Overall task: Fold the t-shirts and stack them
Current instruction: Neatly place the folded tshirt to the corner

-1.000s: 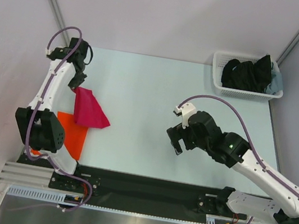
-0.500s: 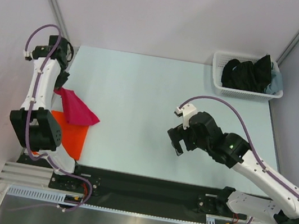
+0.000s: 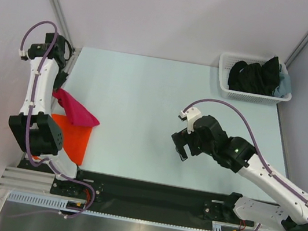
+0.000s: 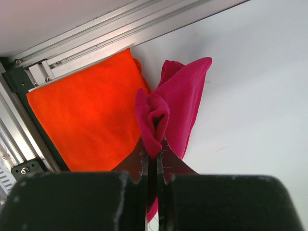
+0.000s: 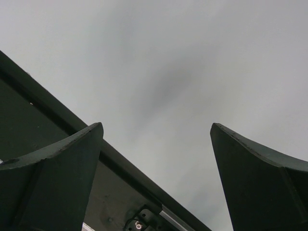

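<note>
Next, my left gripper draws the red t-shirt [image 4: 180, 106] back over the orange t-shirt's bare near corner, lowers and releases, since that corner lies below and back of the gripper.
The folded crimson red t-shirt [image 3: 76, 109] hangs bunched from my left gripper [image 3: 59, 90], above the table's left edge. In the left wrist view the left gripper [image 4: 153, 155] is shut on a fold of the red t-shirt [image 4: 180, 106]. The folded orange t-shirt [image 3: 76, 138] lies flat at the near left corner, partly under the red one; it also shows in the left wrist view [image 4: 89, 115]. My right gripper [image 3: 183, 152] is open and empty over the table's middle front; its fingers [image 5: 62, 168] stand wide apart.
A white lattice basket [image 3: 225, 83] with dark clothes [image 3: 257, 76] stands at the far right corner. A metal frame rail [image 4: 110, 33] runs along the table's left edge. The black front strip [image 3: 154, 189] borders the near edge.
My left gripper has carried the red t-shirt leftward and nearer, toward the orange t-shirt. The right arm has stayed still.
</note>
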You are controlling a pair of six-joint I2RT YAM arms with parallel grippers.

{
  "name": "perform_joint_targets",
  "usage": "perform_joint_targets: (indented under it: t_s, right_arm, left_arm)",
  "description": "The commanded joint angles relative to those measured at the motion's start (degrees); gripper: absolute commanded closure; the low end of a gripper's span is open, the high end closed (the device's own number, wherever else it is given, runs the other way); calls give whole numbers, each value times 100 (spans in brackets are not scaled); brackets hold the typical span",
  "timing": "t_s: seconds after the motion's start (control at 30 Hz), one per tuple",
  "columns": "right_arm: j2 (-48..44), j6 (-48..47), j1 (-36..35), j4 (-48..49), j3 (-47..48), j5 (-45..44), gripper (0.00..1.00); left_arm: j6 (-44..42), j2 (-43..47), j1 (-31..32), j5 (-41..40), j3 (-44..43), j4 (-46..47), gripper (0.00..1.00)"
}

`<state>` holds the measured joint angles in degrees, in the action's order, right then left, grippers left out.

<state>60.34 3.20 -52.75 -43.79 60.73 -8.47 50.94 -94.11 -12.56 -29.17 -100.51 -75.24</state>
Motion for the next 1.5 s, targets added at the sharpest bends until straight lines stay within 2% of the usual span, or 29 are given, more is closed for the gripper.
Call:
perform_joint_targets:
  t_s: [0.0,0.17,0.4,1.23,1.47]
  right_arm:
    - [-4,58,19,204,-44,47,1]
    - [22,49,28,222,-17,56,0]
    - [66,145,28,327,-140,144,0]
    - [215,251,28,521,-342,241,0]
    - [250,216,19,564,-378,249,0]
  left_arm:
    - [-75,252,-89,25,-101,-123,100]
    - [-312,375,-177,131,242,124,100]
    - [-435,595,-282,-291,435,71,100]
    - [-849,946,-573,-133,594,159,100]
    - [-893,1166,-590,-80,936,194,100]
